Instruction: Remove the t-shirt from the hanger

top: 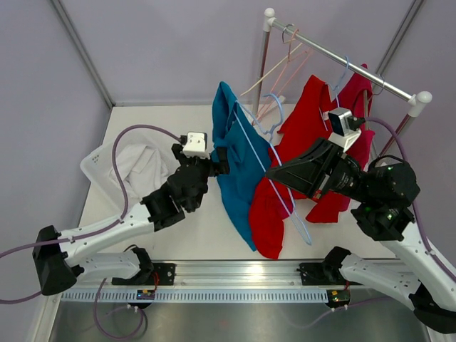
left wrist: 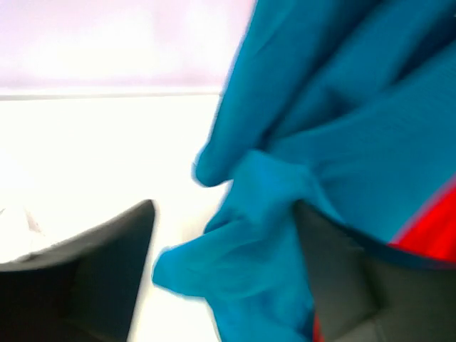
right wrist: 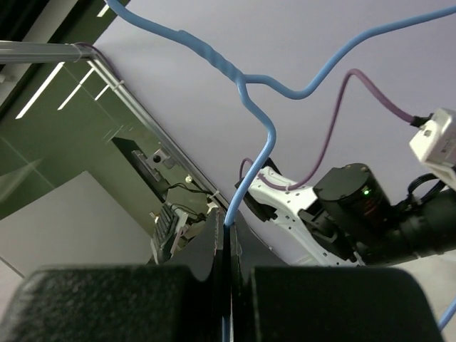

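Observation:
My left gripper has the fold against only one of its open fingers, so it should move outward first to get farther onto the teal t-shirt's edge.
A teal t-shirt [top: 235, 167] hangs on a light blue wire hanger [top: 279, 187], held up over the table's middle. My right gripper [top: 271, 173] is shut on the hanger's wire [right wrist: 251, 157]; its jaws [right wrist: 229, 239] are pressed together on it. My left gripper [top: 222, 161] is at the shirt's left edge. In the left wrist view its fingers [left wrist: 107, 278] stand wide apart, with a fold of the teal cloth [left wrist: 249, 249] between them, resting against the right finger. A red t-shirt [top: 269, 214] hangs just to the right of the teal one.
A clothes rail [top: 342, 55] stands at the back right with pink hangers [top: 285, 64] and another red garment [top: 313, 107]. A white bin with white cloth [top: 132, 165] sits at the left. The rail of the arm bases [top: 235, 274] runs along the near edge.

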`<state>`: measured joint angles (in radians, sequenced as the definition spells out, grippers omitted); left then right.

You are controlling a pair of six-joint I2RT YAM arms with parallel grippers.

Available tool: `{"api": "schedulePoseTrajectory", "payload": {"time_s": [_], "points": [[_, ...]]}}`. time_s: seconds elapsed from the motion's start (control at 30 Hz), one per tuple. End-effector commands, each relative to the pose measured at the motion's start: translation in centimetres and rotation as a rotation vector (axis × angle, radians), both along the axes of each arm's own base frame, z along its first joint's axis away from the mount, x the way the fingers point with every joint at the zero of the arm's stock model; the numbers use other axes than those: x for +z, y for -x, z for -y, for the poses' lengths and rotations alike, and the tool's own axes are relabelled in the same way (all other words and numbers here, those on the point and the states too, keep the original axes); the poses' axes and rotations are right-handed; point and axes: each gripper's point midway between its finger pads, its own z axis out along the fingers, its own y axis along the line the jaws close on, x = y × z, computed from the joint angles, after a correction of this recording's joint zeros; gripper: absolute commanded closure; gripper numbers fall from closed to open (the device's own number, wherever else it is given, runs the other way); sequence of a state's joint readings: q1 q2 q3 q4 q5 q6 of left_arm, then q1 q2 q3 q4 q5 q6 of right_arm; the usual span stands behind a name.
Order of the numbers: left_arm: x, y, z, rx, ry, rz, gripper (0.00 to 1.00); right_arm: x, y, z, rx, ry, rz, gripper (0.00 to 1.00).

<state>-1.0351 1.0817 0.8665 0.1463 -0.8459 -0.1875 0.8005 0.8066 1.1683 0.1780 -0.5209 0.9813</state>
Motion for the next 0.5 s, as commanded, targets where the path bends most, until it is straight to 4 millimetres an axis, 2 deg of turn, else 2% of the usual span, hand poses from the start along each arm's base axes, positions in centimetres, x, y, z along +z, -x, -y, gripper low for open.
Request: {"api": "schedulePoseTrajectory", "payload": {"time_s": [0.0,0.03,0.17,0.23,0.3,0.33,0.37,0.43,0.47], "points": [[6.3,-1.1,1.2,-0.031,0.137,0.152,0.05,2.9,4.3,2.5,0.093,-0.089,0.128,1.0],[6.8,-1.1,2.1,-0.078,0.145,0.166,0.01,3.0,4.7,2.7,0.102,-0.094,0.127,1.0],[8.3,-0.9,7.2,-0.294,0.131,0.21,0.01,2.9,5.3,3.3,0.113,-0.103,0.13,1.0],[8.5,-1.9,8.2,-0.28,0.1,0.204,0.1,2.8,5.5,3.4,0.123,-0.106,0.123,1.0],[9.1,-2.7,7.9,-0.256,0.104,0.22,0.17,2.7,6.0,3.5,0.15,-0.115,0.133,1.0],[9.6,-2.9,8.0,-0.267,0.118,0.233,0.23,2.8,6.3,3.7,0.167,-0.12,0.125,1.0],[10.8,-2.9,8.0,-0.29,0.135,0.254,0.37,3.0,6.7,3.9,0.178,-0.135,0.14,1.0],[12.2,-2.7,8.1,-0.307,0.127,0.285,0.49,2.5,7.0,3.8,0.21,-0.131,0.133,1.0],[13.5,-2.4,7.9,-0.316,0.12,0.311,0.74,2.5,7.2,3.9,0.217,-0.134,0.138,1.0]]}}
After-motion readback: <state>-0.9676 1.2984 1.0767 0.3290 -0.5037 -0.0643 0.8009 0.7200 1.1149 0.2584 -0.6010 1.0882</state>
